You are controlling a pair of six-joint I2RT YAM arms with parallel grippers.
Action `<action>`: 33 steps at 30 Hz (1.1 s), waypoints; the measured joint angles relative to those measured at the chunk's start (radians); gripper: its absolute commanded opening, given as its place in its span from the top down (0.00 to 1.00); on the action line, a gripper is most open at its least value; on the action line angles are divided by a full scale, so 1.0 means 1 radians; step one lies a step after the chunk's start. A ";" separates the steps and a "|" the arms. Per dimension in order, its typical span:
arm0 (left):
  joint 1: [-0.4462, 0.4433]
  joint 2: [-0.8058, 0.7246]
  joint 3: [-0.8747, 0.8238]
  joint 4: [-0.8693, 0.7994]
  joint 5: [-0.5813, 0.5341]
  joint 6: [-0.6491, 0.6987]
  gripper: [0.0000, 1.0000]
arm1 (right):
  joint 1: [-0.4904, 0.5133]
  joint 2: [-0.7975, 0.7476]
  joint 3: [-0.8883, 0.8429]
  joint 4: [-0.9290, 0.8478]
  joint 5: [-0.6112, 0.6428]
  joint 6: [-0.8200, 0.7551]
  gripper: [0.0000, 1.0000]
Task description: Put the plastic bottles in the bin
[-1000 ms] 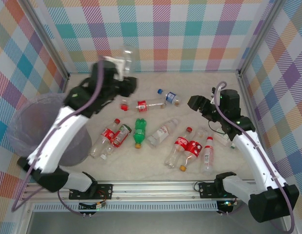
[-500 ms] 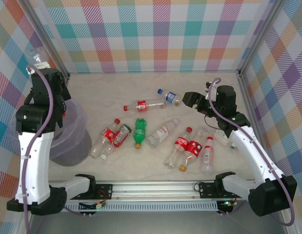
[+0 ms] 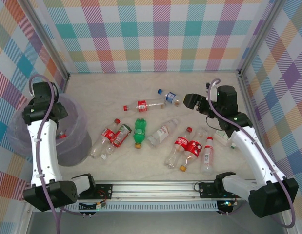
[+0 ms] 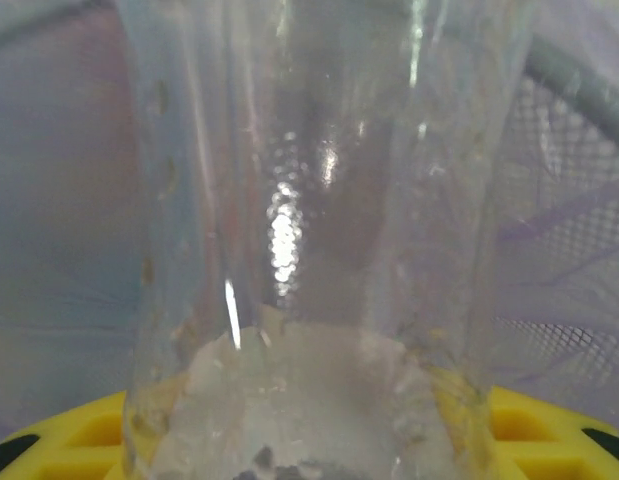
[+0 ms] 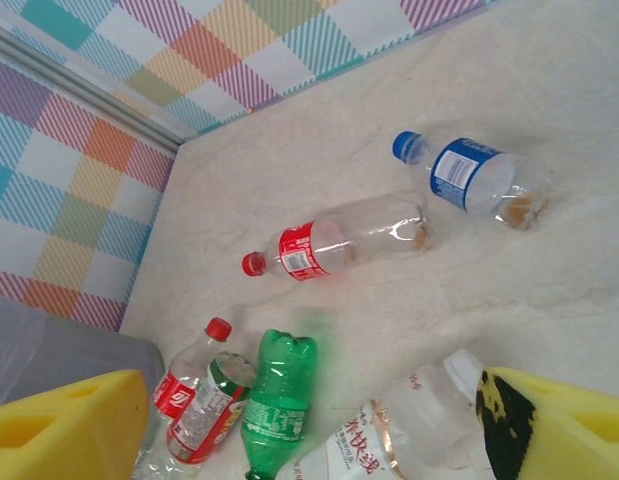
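Observation:
My left gripper lowers the clear plastic bottle point(image 4: 309, 250) deeper and outward next, since the bin's inside lies below. Then it releases it where the bin's lilac side encloses it.
My left gripper point(image 4: 309, 445) is shut on a clear plastic bottle point(image 4: 309, 250) that stands between its yellow fingers point(image 4: 549, 430). The bin's lilac wall point(image 4: 59, 200) shows behind it. From above, the left gripper point(image 3: 52, 113) hangs inside the bin point(image 3: 78, 146), where a red-capped bottle point(image 3: 62, 135) lies. My right gripper point(image 3: 190, 101) is open above the table with nothing in it. Below the right gripper point(image 5: 309, 410) lie a green bottle point(image 5: 279, 400), a red-labelled bottle point(image 5: 339, 240), a blue-capped bottle point(image 5: 469, 180) and a white-labelled bottle point(image 5: 409, 430).
Several more bottles lie across the table's middle: two red-labelled ones point(image 3: 111, 135) near the bin and a cluster point(image 3: 192, 148) under the right arm. Checked walls point(image 3: 160, 34) close in the back and sides. A metal rail point(image 3: 151, 187) runs along the front.
The left arm swung the clear bottle from the back of the table over to the bin and lowered it inside. The right gripper shifted a little left and opened slightly wider.

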 measured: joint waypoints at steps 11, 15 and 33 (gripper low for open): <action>0.004 0.013 -0.219 0.222 0.180 -0.049 0.91 | 0.000 -0.008 0.000 -0.017 0.024 -0.013 0.14; 0.004 0.007 -0.288 0.324 0.273 -0.049 0.91 | 0.000 -0.006 0.000 -0.035 0.047 -0.024 0.14; -0.127 0.232 -0.239 0.639 0.483 -0.095 0.92 | 0.000 -0.006 0.002 -0.107 0.117 -0.035 0.13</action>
